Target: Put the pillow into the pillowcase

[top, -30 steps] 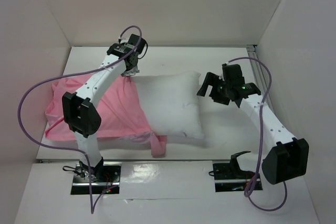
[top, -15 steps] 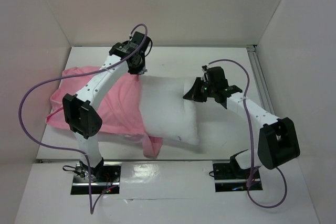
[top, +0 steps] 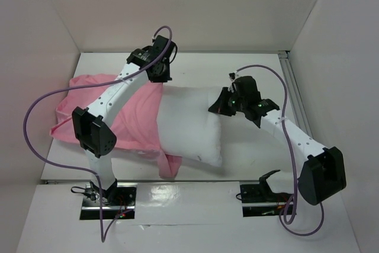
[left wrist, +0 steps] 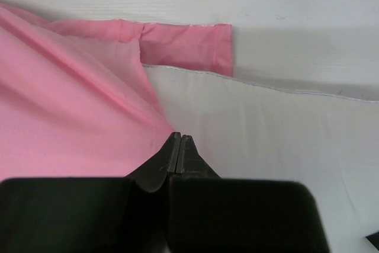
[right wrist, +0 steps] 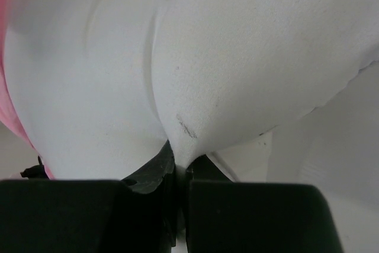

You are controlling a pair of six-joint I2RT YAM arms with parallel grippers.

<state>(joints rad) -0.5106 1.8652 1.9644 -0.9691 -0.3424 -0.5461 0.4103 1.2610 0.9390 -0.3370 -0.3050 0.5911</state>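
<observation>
The fold should slip free next as my left gripper lifts, and the gripper will open empty only once it draws back over the pillow beside the pillowcase's opening, as that part of the pillow lies back from it.
The white pillow [top: 192, 125] lies across the middle of the table, its left end inside the pink pillowcase [top: 127, 114]. My left gripper [top: 160, 77] is at the far edge of the case's mouth. In the left wrist view it [left wrist: 179, 137] is shut where the pillowcase [left wrist: 71, 117] meets the pillow [left wrist: 266, 140], and pink creases run up to its tips. My right gripper [top: 218, 108] is at the pillow's right end. In the right wrist view it [right wrist: 180, 161] is shut on a pinch of the pillow [right wrist: 237, 57]. A pink strip of pillowcase [right wrist: 7, 105] shows at the left.
White walls close in the table [top: 254, 158] on the left, back and right. A metal rail [top: 291, 90] runs along the right side. A loose pink flap [top: 172, 167] hangs near the front edge. Purple cables loop off both arms.
My right gripper was open off the pillow; it has shut on the pillow's right end and pushed it left. My left gripper moved right along the far edge, and the pink cloth followed.
</observation>
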